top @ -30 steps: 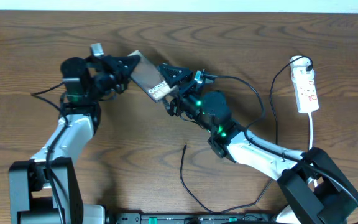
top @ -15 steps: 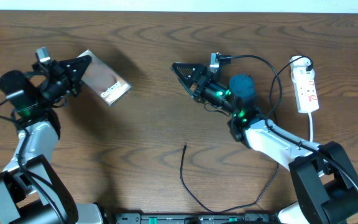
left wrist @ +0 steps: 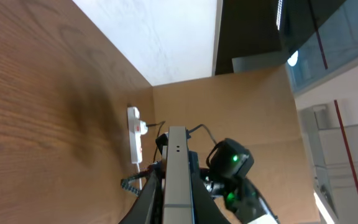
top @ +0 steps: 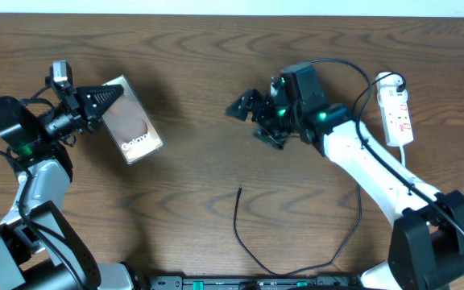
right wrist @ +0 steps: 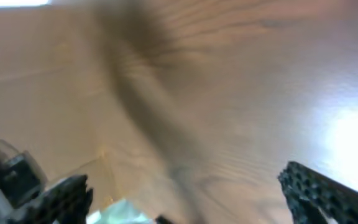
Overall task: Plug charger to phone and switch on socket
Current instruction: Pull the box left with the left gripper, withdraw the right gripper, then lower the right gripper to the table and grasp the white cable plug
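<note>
The charger plug point(top: 239, 192) at the cable's loose end is below and back from my right gripper, so my right gripper should move its open fingers back and down around it.
The bronze-brown phone point(top: 132, 121) with white lettering is held up at the left by my left gripper point(top: 103, 97), which is shut on its upper end. In the left wrist view the phone's edge point(left wrist: 178, 174) runs between the jaws. My right gripper point(top: 244, 107) is open and empty at centre right, above the table; its two fingers point(right wrist: 182, 193) stand wide apart over blurred bare wood. The charger cable point(top: 238, 221) lies loose on the table, its tip at centre front. The white socket strip point(top: 398, 113) lies at the far right.
The socket's white cord point(top: 404, 165) runs down toward the right arm's base. A thick black robot cable point(top: 353, 105) loops by the right arm. The socket also shows in the left wrist view point(left wrist: 135, 134).
My left gripper carried the phone from the centre to the left. My right gripper pulled back to the right and turned.
</note>
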Controlling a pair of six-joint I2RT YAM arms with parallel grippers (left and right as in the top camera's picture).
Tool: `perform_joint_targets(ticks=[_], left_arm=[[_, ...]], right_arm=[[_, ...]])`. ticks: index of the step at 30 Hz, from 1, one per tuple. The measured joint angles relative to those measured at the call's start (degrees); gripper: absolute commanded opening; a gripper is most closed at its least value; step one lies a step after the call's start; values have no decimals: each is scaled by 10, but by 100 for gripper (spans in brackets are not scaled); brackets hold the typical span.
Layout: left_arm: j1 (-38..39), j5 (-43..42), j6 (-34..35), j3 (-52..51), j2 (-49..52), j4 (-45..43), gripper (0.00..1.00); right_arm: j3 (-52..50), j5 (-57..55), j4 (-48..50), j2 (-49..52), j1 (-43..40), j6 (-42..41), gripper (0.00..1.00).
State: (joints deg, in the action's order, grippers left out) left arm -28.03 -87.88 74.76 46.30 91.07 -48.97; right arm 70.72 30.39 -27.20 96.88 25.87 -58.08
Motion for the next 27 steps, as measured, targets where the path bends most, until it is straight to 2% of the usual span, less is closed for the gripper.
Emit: perform_joint_targets(ticks=[3,10,16,22,27], left_arm=[[0,-6,0,0,0,0,7],[0,-8,0,0,0,0,7],[0,-7,0,0,0,0,8],[0,-5,0,0,0,0,8],[0,-5,0,0,0,0,7]], right_arm=[[18,-27,-50,0,7,27,99],[20,-40,-69,0,41,40,99],[21,-59,-90,0,79,31,87],[23,-84,-161,6,120,-9,82],[26,-99,-197,53,153,-39,74]])
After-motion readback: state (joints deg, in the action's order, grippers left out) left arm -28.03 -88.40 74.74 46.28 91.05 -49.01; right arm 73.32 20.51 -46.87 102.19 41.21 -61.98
